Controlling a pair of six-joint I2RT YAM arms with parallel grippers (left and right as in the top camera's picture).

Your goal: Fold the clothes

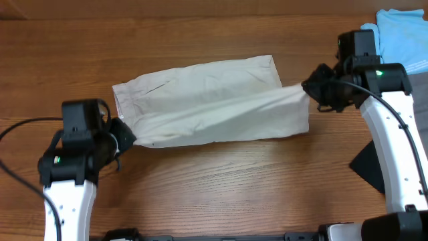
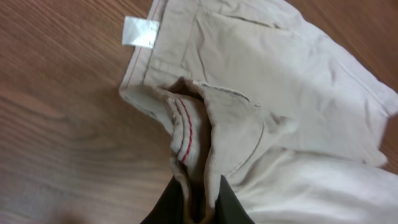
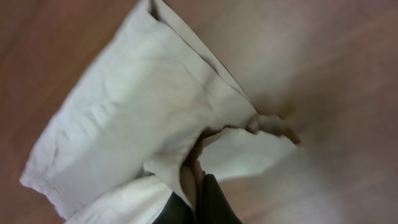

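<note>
My left gripper carries the shorts' waistband corner outward and down over the waistband by the white label next. That far part of the waistband lies flat to receive the fold.
The beige shorts lie stretched across the middle of the wooden table, folded lengthwise, with the slit pocket near the left end. My left gripper is shut on the waistband corner at the shorts' lower left. In the left wrist view the pinched waistband bunches between the black fingers, and the small white label shows beyond it. My right gripper is shut on the leg-hem end at the right. In the right wrist view the cloth runs into the shut fingers.
A light blue garment lies at the far right corner. A grey piece and a black piece sit at the right edge beside the right arm. Bare wooden table lies in front of the shorts.
</note>
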